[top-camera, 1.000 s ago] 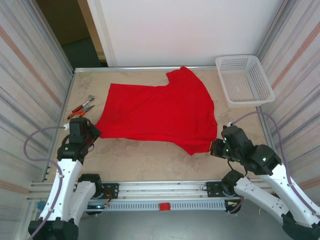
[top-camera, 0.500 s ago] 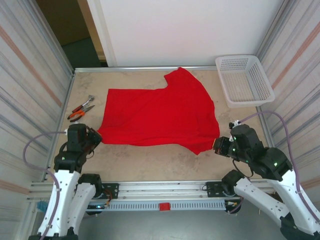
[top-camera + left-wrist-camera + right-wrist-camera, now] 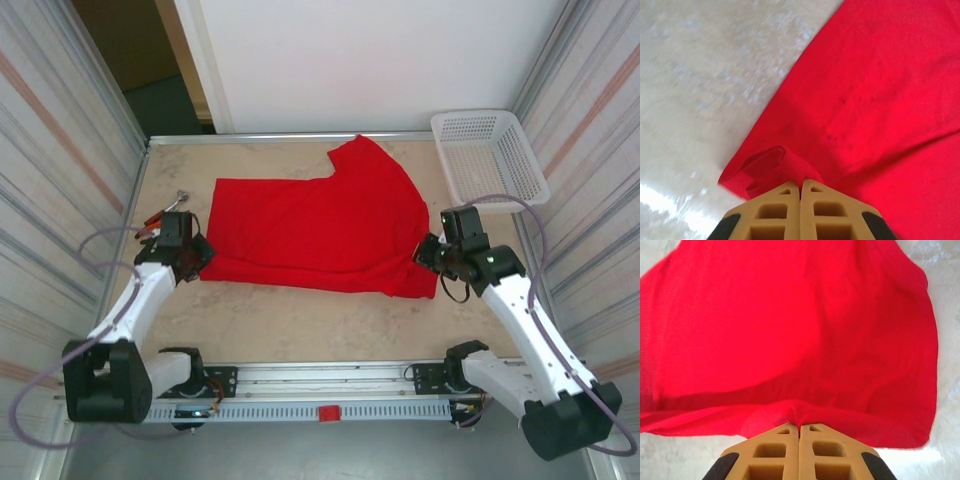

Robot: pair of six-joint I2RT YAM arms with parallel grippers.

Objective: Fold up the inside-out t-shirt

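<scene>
Flat red cloth [image 3: 219, 228] lies outward of my left gripper, so my left gripper will next carry the pinched near corner over it and let go where the shirt already lies smooth.
The inside-out t-shirt [image 3: 320, 225] is bright red and lies spread across the middle of the table, one sleeve pointing to the far edge. My left gripper [image 3: 196, 258] is shut on the shirt's near-left corner, where the cloth [image 3: 875, 90] bunches into a small fold at the tan fingertips [image 3: 801, 182]. On the other side my right gripper [image 3: 430, 252] is shut on the near-right corner. There the red fabric [image 3: 790, 325] puckers between the tan fingertips [image 3: 799, 426] and stretches away from them.
A white mesh basket [image 3: 488, 160] stands at the far right corner. Orange-handled pliers [image 3: 166, 215] lie by the left wall, close behind my left gripper. Ribbed walls close in both sides, and a metal rail [image 3: 320, 380] runs along the near edge.
Both grippers have moved away from the near edge toward the far side with the shirt's near corners. The near hem has shifted farther up the table.
</scene>
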